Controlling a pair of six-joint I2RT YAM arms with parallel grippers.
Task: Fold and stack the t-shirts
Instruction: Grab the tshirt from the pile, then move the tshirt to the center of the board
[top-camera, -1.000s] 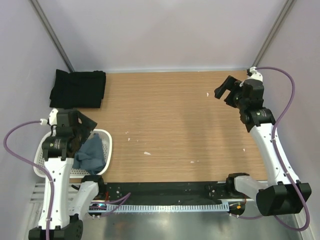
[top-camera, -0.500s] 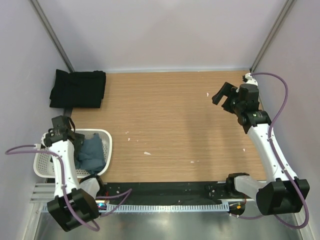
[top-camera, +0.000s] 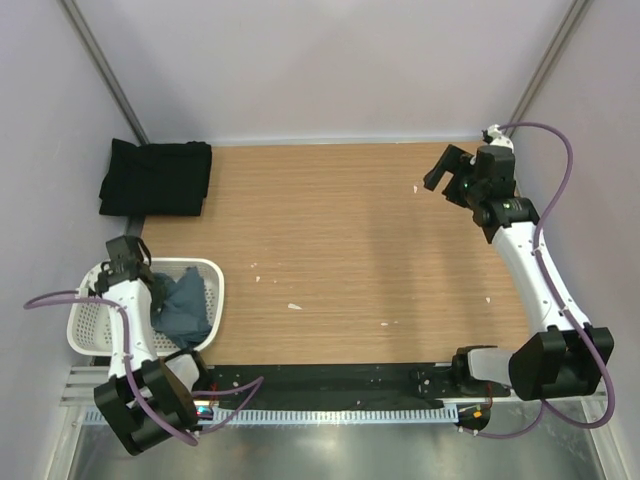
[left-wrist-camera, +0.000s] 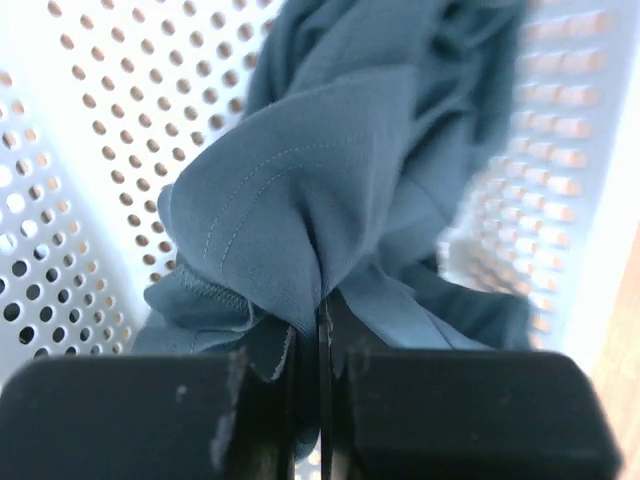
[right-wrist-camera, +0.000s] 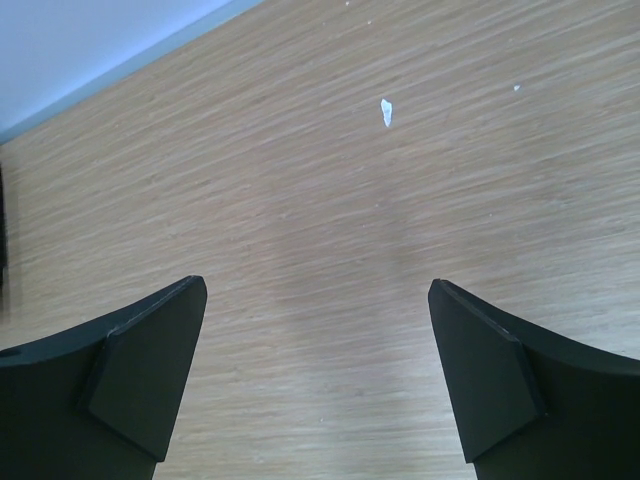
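Observation:
My left gripper lifts and swings over the middle tabletop next, to its right in the top view. It then releases the fold of the t-shirt there, since the tabletop is bare.
A crumpled blue-grey t-shirt (top-camera: 182, 303) lies in the white perforated basket (top-camera: 92, 325) at the near left. In the left wrist view its cloth (left-wrist-camera: 330, 190) bunches up from between the fingers of my left gripper (left-wrist-camera: 322, 345), which is shut on a fold of it. From above, that gripper (top-camera: 150, 283) sits low inside the basket at the shirt's left side. The black t-shirt (top-camera: 155, 177) lies folded at the far left corner of the table. My right gripper (top-camera: 447, 170) hangs open above bare wood at the far right, its fingers (right-wrist-camera: 140, 370) wide apart with nothing between them.
The wooden table (top-camera: 350, 250) carries a few small white flecks (top-camera: 294, 306). One white fleck (right-wrist-camera: 386, 112) lies ahead of the right gripper. Grey walls close in the far side and both sides. A black rail (top-camera: 330, 385) runs along the near edge.
My left arm dropped down into the basket and its gripper closed on the blue-grey t-shirt. My right gripper drifted slightly toward the far edge, still open.

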